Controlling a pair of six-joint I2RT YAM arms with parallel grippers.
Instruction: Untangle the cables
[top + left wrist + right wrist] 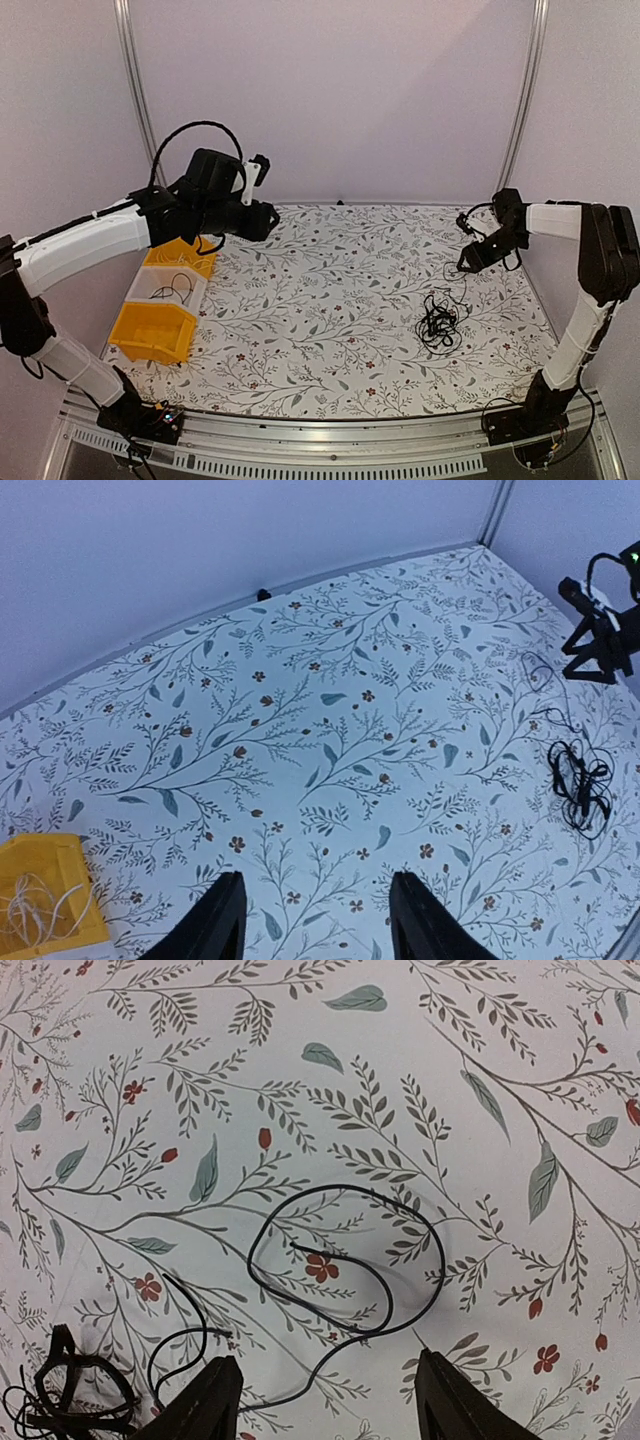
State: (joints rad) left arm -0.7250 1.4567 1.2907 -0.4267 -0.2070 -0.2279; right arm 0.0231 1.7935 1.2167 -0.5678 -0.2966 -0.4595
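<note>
The strand beside its curled loop lies below, so next my right gripper should bring the open jaws down around it and close where it runs clear of the bundle [583,780].
The cables [439,322] lie as a loose black bundle on the floral table, right of centre, with one thin strand running up toward my right gripper [470,262]. The right gripper is open and empty, hovering above that strand; the right wrist view shows a curled black wire loop [350,1265] between its fingers and the bundle's edge [70,1390] at the lower left. My left gripper [268,220] is open and empty, raised over the table's far left; its wrist view shows the bundle [583,780] far off to the right.
Three bins stand at the left edge: a yellow one [155,330] in front, a white one [168,287] holding thin wires, and a yellow one [180,257] behind. The left wrist view shows a yellow bin corner [40,900] with pale string. Walls close the back and right.
</note>
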